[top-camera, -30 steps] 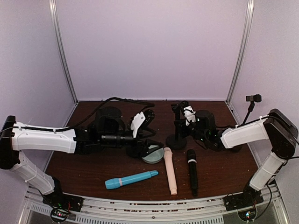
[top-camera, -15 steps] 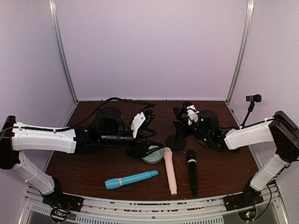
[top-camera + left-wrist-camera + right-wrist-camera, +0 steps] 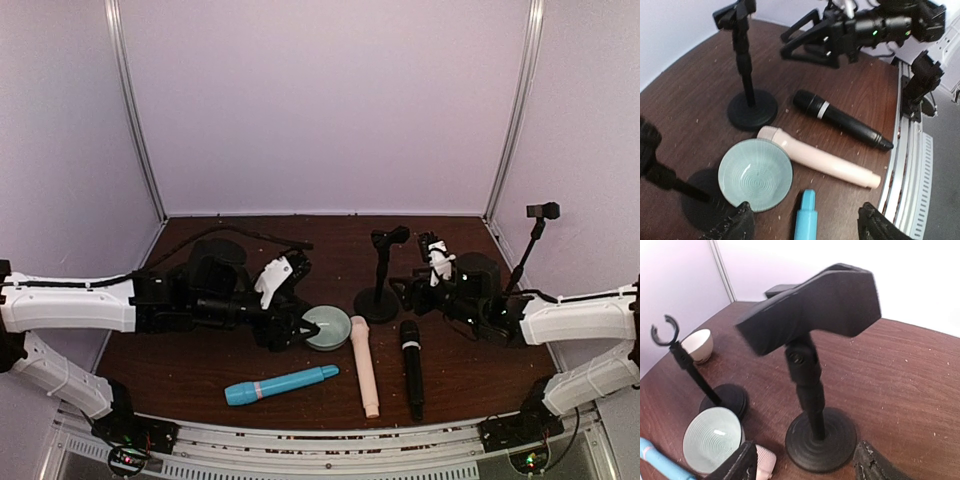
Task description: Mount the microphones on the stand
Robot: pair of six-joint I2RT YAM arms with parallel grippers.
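Observation:
My left gripper will next go down and left in the top view onto the light blue microphone's head (image 3: 240, 393), as that end is clear of the bowl.
Three microphones lie near the table's front: a light blue one (image 3: 282, 384), a pale pink one (image 3: 364, 365) and a black one (image 3: 411, 368). A black stand (image 3: 378, 290) rises upright just behind them, its clip empty. My right gripper (image 3: 418, 283) is open just right of its post, holding nothing. The right wrist view shows the stand's round base (image 3: 821, 445) between my spread fingers. My left gripper (image 3: 288, 328) is open and empty, left of a pale green bowl (image 3: 327, 327). In the left wrist view the blue microphone's tip (image 3: 806, 220) lies between its fingers.
A second stand with a ring clip (image 3: 670, 332) is by the green bowl (image 3: 712, 440), with a white bowl (image 3: 697, 345) behind it. A third thin stand (image 3: 535, 240) is at the right rear. Metal rails (image 3: 330, 455) edge the table's front.
My right gripper has opened and drawn back to the right, away from the stand's top. My left arm has pulled back left, uncovering the green bowl.

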